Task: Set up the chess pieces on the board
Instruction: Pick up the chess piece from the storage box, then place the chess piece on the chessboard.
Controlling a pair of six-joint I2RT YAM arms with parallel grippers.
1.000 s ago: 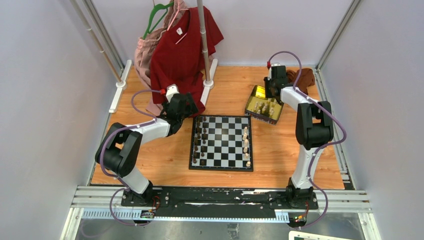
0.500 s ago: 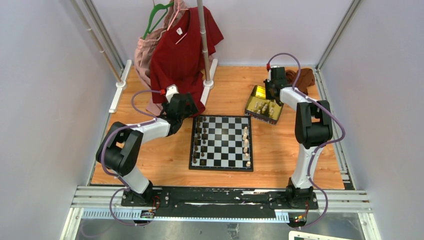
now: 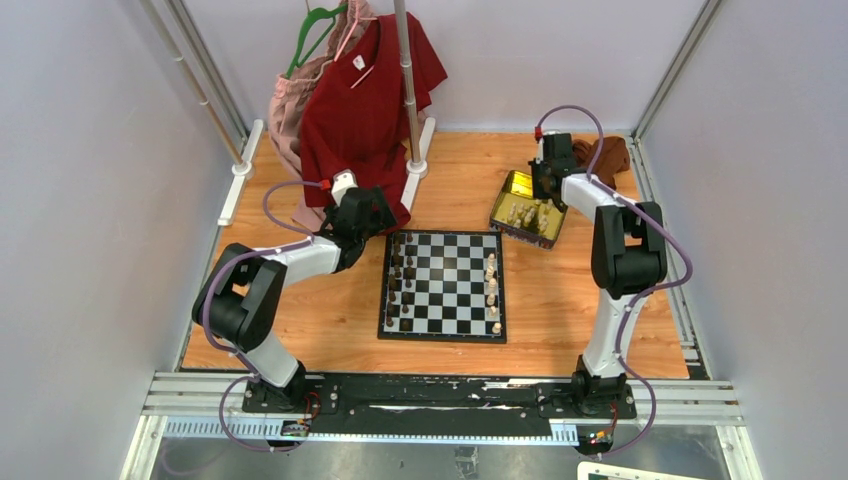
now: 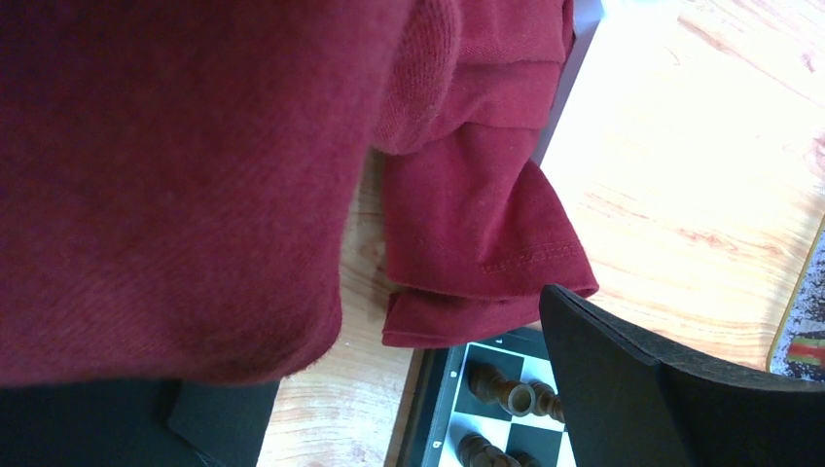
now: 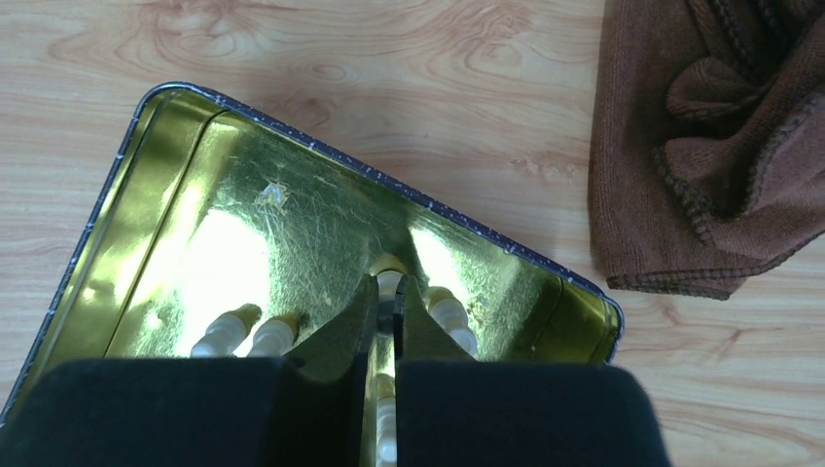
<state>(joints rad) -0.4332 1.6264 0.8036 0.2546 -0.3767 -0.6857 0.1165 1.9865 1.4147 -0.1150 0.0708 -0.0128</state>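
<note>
The bare square beyond the cream row (image 3: pixel 491 250) is to the left of my right gripper in the top view, so the gripper needs to go up, then back and down onto that square.
The board (image 3: pixel 443 285) lies mid-table, with dark chess pieces (image 3: pixel 398 285) down its left side and cream ones (image 3: pixel 491 285) down its right. My right gripper (image 5: pixel 389 302) is down in the gold tin (image 5: pixel 292 214), shut on a cream piece (image 5: pixel 389 284); other cream pieces (image 5: pixel 238 331) lie on either side of it. My left gripper (image 3: pixel 372 215) hangs open at the board's far-left corner, nothing between its fingers (image 4: pixel 662 389). Dark pieces (image 4: pixel 506 389) on that corner of the board (image 4: pixel 443 409) show under it.
A red shirt (image 4: pixel 195 175) hangs from a rack (image 3: pixel 405 90) and drapes over the left gripper. A pink garment (image 3: pixel 295 105) hangs beside it. A brown cloth (image 5: pixel 710 146) lies just beyond the tin (image 3: pixel 515 185). Metal frame posts stand at the back corners.
My right gripper's jaws have closed on a cream piece inside the tin. The left arm has not moved.
</note>
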